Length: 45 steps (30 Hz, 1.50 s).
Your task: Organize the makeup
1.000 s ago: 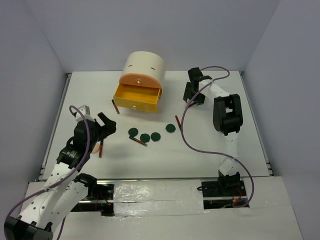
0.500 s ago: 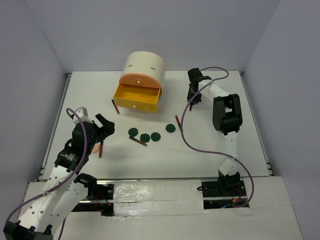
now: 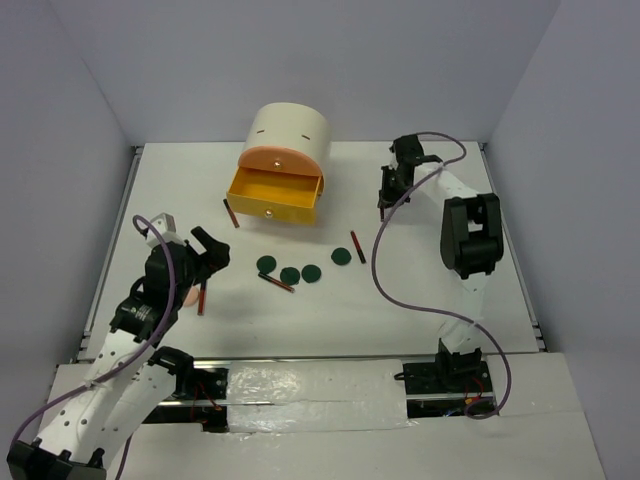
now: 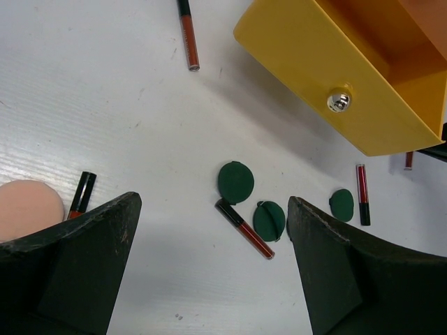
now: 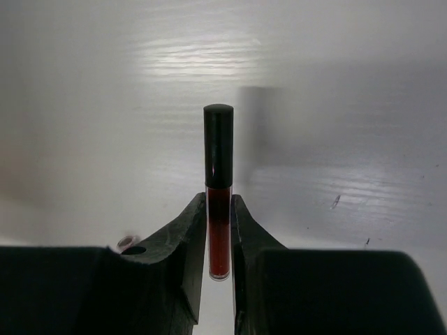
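The right gripper rises next, moves to the left in the top view over the open yellow drawer's bottom and releases the stick.
Several dark green round discs [image 3: 290, 274] lie in a row on the table's middle, seen closer in the left wrist view [image 4: 235, 182]. Dark-red sticks lie beside them [image 3: 276, 282], [image 3: 357, 246] and left of the drawer [image 3: 231, 212]. My right gripper [image 3: 385, 195] is at the back right, shut on one dark-red stick [image 5: 218, 188] that stands out black cap first from between the fingers. My left gripper [image 3: 198, 260] hovers wide open at the left, holding nothing. A peach round puff [image 4: 24, 209] and another stick [image 4: 82, 194] lie by its left finger.
A cream drum-shaped cabinet [image 3: 289, 130] stands at the back centre with its yellow drawer [image 3: 275, 195] pulled open towards me. The right arm's purple cable [image 3: 400, 290] loops over the table on the right. White walls close in the sides and back.
My right gripper has shut on the dark-red stick and shifted slightly right. The left arm drew back a little at first, then stayed put and open.
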Motion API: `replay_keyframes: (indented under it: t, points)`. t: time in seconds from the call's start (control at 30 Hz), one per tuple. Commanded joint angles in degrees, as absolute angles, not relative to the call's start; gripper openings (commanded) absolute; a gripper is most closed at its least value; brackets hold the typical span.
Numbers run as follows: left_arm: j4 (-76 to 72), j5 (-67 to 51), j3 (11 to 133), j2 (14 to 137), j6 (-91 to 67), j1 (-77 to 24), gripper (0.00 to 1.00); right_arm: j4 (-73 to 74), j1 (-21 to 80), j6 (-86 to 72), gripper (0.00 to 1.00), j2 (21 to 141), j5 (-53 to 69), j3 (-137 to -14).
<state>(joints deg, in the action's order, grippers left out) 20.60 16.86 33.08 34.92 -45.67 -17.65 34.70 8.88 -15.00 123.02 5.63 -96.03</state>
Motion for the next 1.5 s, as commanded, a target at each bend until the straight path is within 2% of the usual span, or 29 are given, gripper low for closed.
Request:
replay_keyframes:
  t: [0.0,0.07,0.17,0.27,0.37,0.53,0.63,0.83,0.87,0.93,0.97,1.03,1.13,1.17,1.2,1.23,1.27,1.3,1.37,1.43,1.47]
  points:
    - [17.1,16.8,32.8,36.6,-47.1,-17.2,0.99,24.3,9.2,-3.6,0.00,108.4,17.3,-92.0]
    - [16.5,16.5,32.6,37.3,-47.4,-17.1,0.99,21.8,9.6,3.1,0.00,104.5,20.7,-90.0]
    - [15.6,16.3,32.3,38.7,-47.7,-16.9,0.99,21.4,9.6,15.7,0.00,97.8,33.5,-87.7]
    - [14.3,15.7,31.8,39.7,-47.6,-16.5,0.98,25.8,11.5,29.4,0.00,92.9,43.7,-88.1]
    - [13.9,15.1,31.8,40.3,-47.9,-16.1,0.98,27.7,16.8,41.9,0.00,89.8,45.4,-88.3]
    - [14.9,14.2,32.3,41.9,-48.2,-15.2,0.94,30.8,26.9,55.2,0.00,91.7,36.9,-92.7]
    - [15.6,13.8,32.6,42.1,-48.3,-14.5,0.89,30.0,32.1,59.5,0.00,95.5,31.9,-96.3]
    - [16.9,12.9,32.7,41.8,-48.4,-13.0,0.69,32.0,36.6,58.5,0.01,106.9,25.1,-108.3]
    - [17.0,12.7,33.0,41.9,-48.5,-12.7,0.64,33.2,36.7,57.9,0.05,108.4,24.7,-111.6]
    - [17.1,11.4,33.3,42.3,-48.3,-11.0,0.62,33.7,37.0,56.1,0.08,112.1,23.6,-114.0]
    - [17.1,10.7,33.8,43.1,-48.3,-10.1,0.60,34.1,37.0,55.6,0.13,113.1,22.8,-115.5]
    - [16.8,7.9,34.5,45.2,-47.6,-7.4,0.59,34.4,36.9,55.3,0.18,115.0,22.0,-116.3]
    - [16.1,4.0,36.6,49.5,-46.6,-4.0,0.61,34.7,37.0,55.2,0.32,114.9,21.5,-115.7]
    - [16.0,2.6,37.9,52.2,-46.1,-2.6,0.65,34.4,37.0,55.0,0.41,114.0,21.6,-114.4]
    - [15.9,2.0,38.7,52.2,-46.0,-1.9,0.65,33.9,36.9,54.8,0.47,114.0,21.5,-113.7]
    - [15.8,1.6,40.3,55.0,-45.8,-1.5,0.70,33.4,37.0,54.2,0.57,112.5,21.3,-111.9]
    - [15.9,1.3,41.4,56.6,-45.7,-1.1,0.73,32.1,37.0,53.5,0.62,111.8,21.2,-111.1]
    - [16.0,0.6,43.6,59.9,-45.6,-0.4,0.78,31.4,36.8,52.7,0.71,110.1,21.1,-109.8]
    - [15.7,0.5,46.0,63.4,-45.2,-0.2,0.80,28.8,36.7,49.3,0.81,107.9,20.5,-108.3]
    - [15.5,-0.9,49.8,69.0,-44.8,-0.3,0.81,24.7,36.2,44.8,0.99,105.0,18.5,-104.2]
    - [15.4,-0.9,51.1,70.9,-44.7,-0.2,0.81,19.0,34.7,37.8,1.00,101.6,17.8,-102.2]
